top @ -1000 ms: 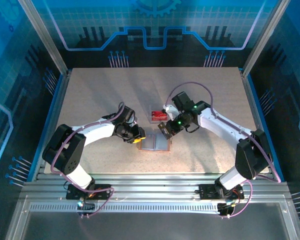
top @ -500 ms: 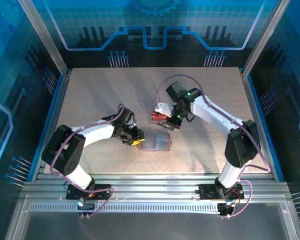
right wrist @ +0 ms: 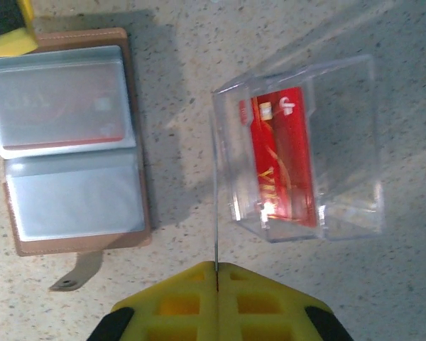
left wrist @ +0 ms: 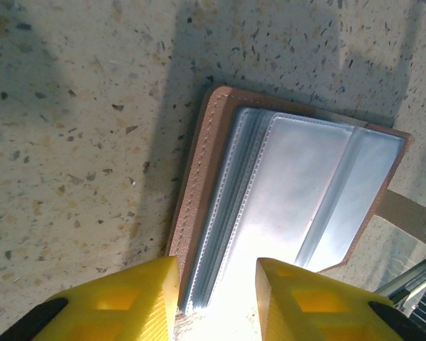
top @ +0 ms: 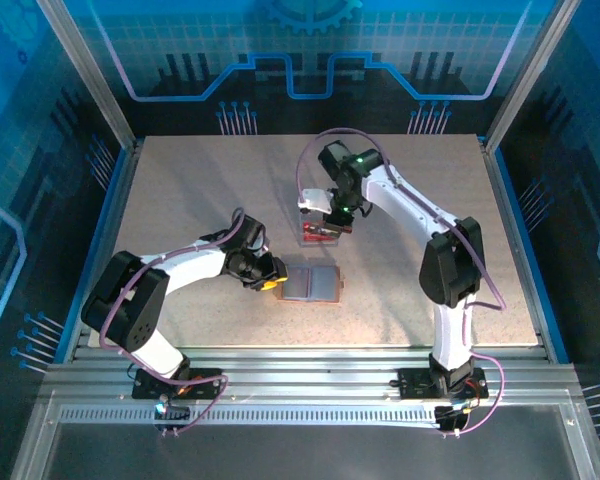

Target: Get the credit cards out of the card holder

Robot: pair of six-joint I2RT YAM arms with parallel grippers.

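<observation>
The container's near section already holds the red cards, so my right gripper will next move outward past them and down over the container's empty far section (right wrist: 346, 153) to let go of the card.
The tan card holder (top: 310, 284) lies open and flat, its pale clear sleeves (left wrist: 298, 177) facing up. My left gripper (left wrist: 216, 284) stands part open at its left end, one finger outside the brown rim and one over the sleeves. My right gripper (right wrist: 216, 268) is shut on a thin credit card (right wrist: 215, 192), seen edge-on, its colour hidden. It hangs over the near wall of the clear plastic container (right wrist: 305, 149), which holds red credit cards (right wrist: 284, 156). In the top view the right gripper (top: 322, 222) is above that container (top: 318, 236).
The holder's strap tab (right wrist: 74, 275) sticks out on the side away from the left gripper. A yellow left finger (right wrist: 7, 32) shows at the holder's corner in the right wrist view. Speckled table (top: 180, 190) lies bare to the left and far side.
My right arm has swung from the holder's right edge back and left to over the clear container, still shut on the card. The left gripper has stayed at the holder.
</observation>
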